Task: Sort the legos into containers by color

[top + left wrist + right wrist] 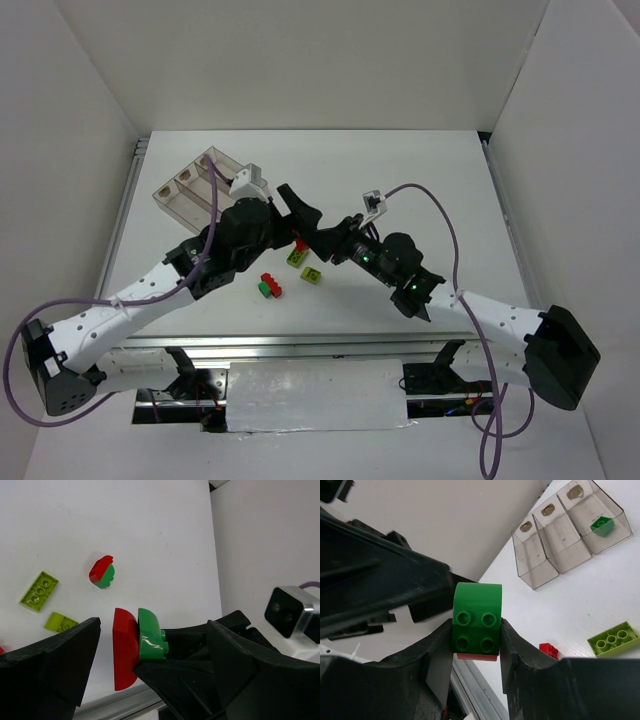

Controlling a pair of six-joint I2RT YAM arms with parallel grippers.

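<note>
The right gripper's fingers cover only the green brick. I need to turn my left gripper and bring it back to close around the exposed red brick (125, 650).
My right gripper (476, 640) is shut on a dark green rounded brick (477, 616) with a red rounded brick (124, 647) stuck to its far side. It holds the pair above the table. My left gripper (150, 665) is open and stands around the pair; its left finger (50, 665) is a small gap from the red brick. In the top view both grippers meet mid-table, the left (300, 215) and the right (332, 240). The clear three-compartment tray (190, 185) sits at the back left and also shows in the right wrist view (555, 555), with one green brick (601, 525) in an end compartment.
Loose on the table: two yellow-green bricks (296, 257) (313, 274), a red and green joined pair (270, 287), and a small red brick (548, 650). In the left wrist view, a red-green round pair (102, 572) and a yellow-green plate (39, 591) lie beyond the jaws.
</note>
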